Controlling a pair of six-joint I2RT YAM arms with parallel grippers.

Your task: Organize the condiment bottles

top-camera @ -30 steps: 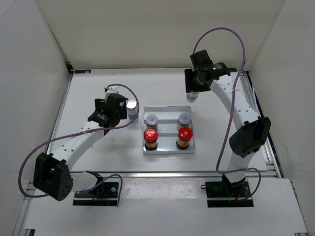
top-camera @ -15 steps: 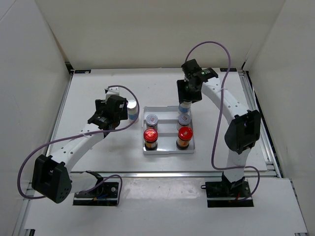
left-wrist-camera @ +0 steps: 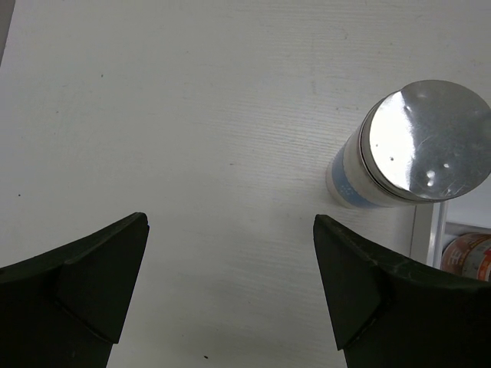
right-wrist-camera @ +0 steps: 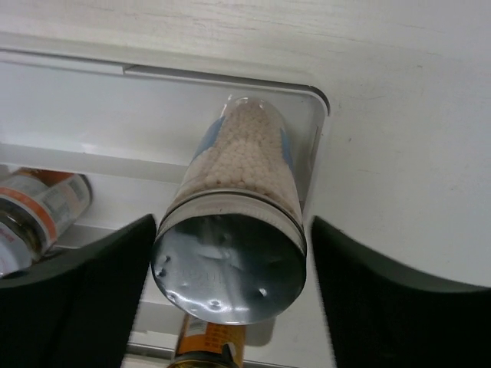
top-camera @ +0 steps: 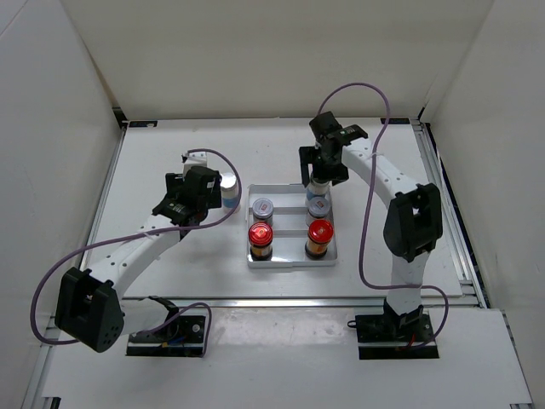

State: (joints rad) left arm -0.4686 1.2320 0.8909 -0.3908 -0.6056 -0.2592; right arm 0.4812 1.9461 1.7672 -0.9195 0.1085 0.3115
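My left gripper moves outward and to the right in the top view next and closes around the bottle's silver cap, since the loose bottle stands outside the tray (top-camera: pixel 292 260).
A tall silver-capped condiment bottle (right-wrist-camera: pixel 230 268) with a blue label and white beads stands in the far right corner of the white tray (right-wrist-camera: pixel 69 107). My right gripper (right-wrist-camera: pixel 234 230) is open around it, with a clear gap at the right finger. In the top view this bottle (top-camera: pixel 319 183) is under the right gripper (top-camera: pixel 324 162). Two short silver-capped jars (top-camera: pixel 262 207) and two red-capped jars (top-camera: pixel 319 232) stand in the tray (top-camera: pixel 292 260). Another silver-capped bottle (left-wrist-camera: pixel 418 146) stands on the table left of the tray, beyond my open, empty left gripper (left-wrist-camera: pixel 230 222).
The tray's left edge (left-wrist-camera: pixel 426 230) lies just past the loose bottle, with a silver-capped jar (left-wrist-camera: pixel 468 257) behind it. White walls close in the table on three sides. The right arm's purple cable loops above the tray's far side.
The right arm carried its tall bottle from the far right of the table down into the tray's far right corner, then its jaws opened. The left arm stayed still.
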